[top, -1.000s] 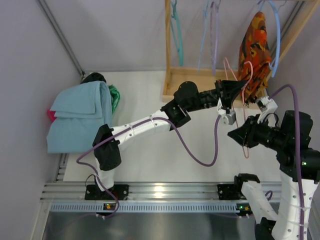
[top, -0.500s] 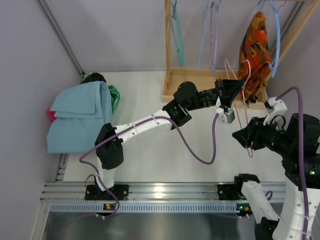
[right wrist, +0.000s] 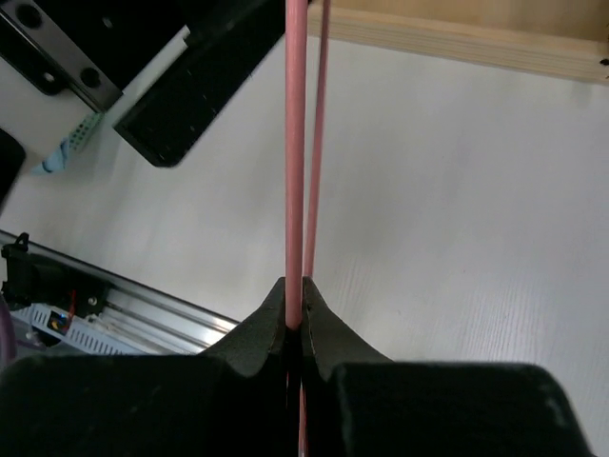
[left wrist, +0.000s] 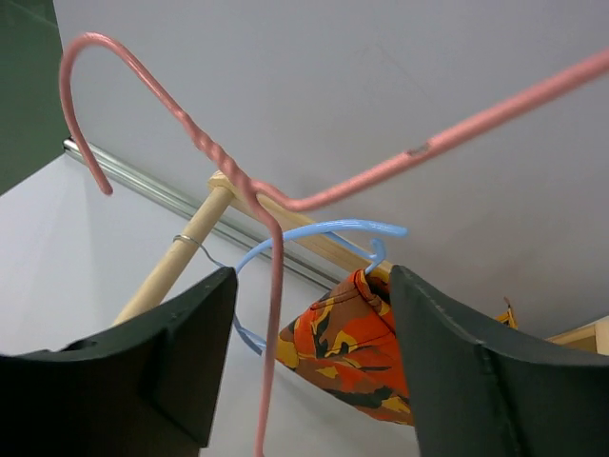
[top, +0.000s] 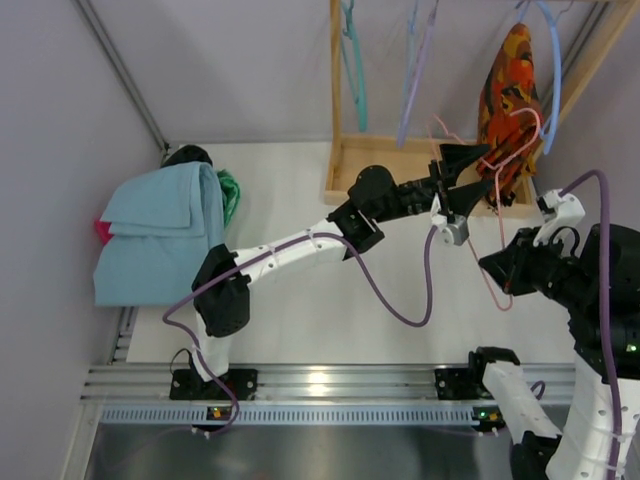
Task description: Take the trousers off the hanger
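I will carry the pink hanger (top: 500, 215) outward with my right gripper to the rack's gap between the lilac hanger and trousers and let go of it there, because it is empty.
An empty pink wire hanger (top: 500, 215) hangs in the air in front of the rack. My right gripper (top: 507, 272) is shut on its lower wire; in the right wrist view the pink wire (right wrist: 296, 143) is pinched between the fingertips of the gripper (right wrist: 295, 286). My left gripper (top: 480, 168) stands open around the hanger's neck, and the pink stem (left wrist: 276, 314) runs between the jaws of the gripper (left wrist: 312, 286) without touching them. Orange camouflage trousers (top: 510, 90) hang on a blue hanger (top: 553, 70) on the rack, behind the left fingers (left wrist: 347, 352).
The wooden rack (top: 335, 100) stands at the back with a teal hanger (top: 355, 70) and a lilac hanger (top: 420, 70) on its rail. A pile of light blue cloth (top: 155, 235) lies at the table's left edge, with a green item (top: 230, 195) beside it.
My left gripper has opened and let go of the pink hanger. The right gripper has shut on the hanger's lower wire and shifted right. The hanger has tipped, its hook swinging right.
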{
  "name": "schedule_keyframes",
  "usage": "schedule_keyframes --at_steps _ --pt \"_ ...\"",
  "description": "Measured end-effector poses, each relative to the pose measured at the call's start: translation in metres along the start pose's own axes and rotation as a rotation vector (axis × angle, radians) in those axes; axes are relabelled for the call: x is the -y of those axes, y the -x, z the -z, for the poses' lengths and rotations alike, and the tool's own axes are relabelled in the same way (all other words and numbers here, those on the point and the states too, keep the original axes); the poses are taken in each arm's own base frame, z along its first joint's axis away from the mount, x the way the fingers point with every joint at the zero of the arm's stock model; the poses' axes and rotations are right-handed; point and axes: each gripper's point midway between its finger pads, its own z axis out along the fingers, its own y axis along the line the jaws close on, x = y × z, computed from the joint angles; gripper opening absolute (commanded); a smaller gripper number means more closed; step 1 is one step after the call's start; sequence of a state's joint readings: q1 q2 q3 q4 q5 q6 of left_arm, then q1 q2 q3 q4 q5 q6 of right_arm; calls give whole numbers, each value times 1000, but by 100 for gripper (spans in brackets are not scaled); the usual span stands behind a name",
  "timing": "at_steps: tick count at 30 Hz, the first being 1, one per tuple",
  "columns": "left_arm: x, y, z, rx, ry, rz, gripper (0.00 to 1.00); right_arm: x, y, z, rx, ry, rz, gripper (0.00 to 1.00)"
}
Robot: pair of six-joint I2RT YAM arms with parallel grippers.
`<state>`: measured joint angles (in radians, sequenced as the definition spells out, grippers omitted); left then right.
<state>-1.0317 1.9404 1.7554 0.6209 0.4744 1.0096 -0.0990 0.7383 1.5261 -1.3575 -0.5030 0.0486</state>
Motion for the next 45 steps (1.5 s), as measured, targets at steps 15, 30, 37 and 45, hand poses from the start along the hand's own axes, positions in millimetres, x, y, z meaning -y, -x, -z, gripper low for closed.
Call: schedule_keyframes --at_steps 15,30,37,45 --pt "-5 30 53 -40 16 120 98 43 59 23 140 -307 21 0" --pt "-106 119 134 -112 160 358 98 109 177 -69 103 -422 0 0" --pt "-86 93 147 -251 149 411 98 117 210 -117 114 -338 -1 0" --pt "-93 89 155 -289 194 424 98 124 233 -142 163 -305 21 0"
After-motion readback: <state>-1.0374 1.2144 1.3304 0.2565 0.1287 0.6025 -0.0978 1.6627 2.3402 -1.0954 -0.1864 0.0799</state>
